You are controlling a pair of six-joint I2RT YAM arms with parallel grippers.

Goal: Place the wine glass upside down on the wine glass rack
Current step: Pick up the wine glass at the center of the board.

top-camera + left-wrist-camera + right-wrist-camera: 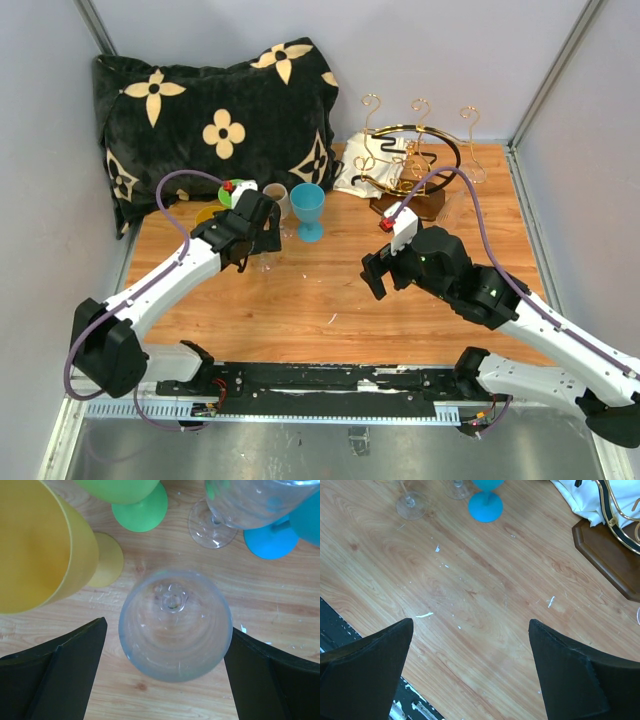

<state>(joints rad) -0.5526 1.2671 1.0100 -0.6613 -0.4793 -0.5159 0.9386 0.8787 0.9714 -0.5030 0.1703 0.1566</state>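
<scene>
The clear wine glass already stands between my open fingers. I will next ease my left gripper slightly outward and close it on the sides of the bowl.
A clear wine glass stands upright on the wooden table, seen from straight above in the left wrist view. My left gripper is open around its bowl, one black finger on each side. A small gap shows at the left finger, while the right one sits close to the rim. In the top view the left gripper hangs over the cluster of glasses. The wine glass rack, gold wire on a brown base, stands at the back right. My right gripper is open over bare wood.
A yellow goblet, a green goblet, a second clear glass and a blue goblet crowd around the left gripper. A white cloth lies by the rack. A black flowered pillow fills the back left.
</scene>
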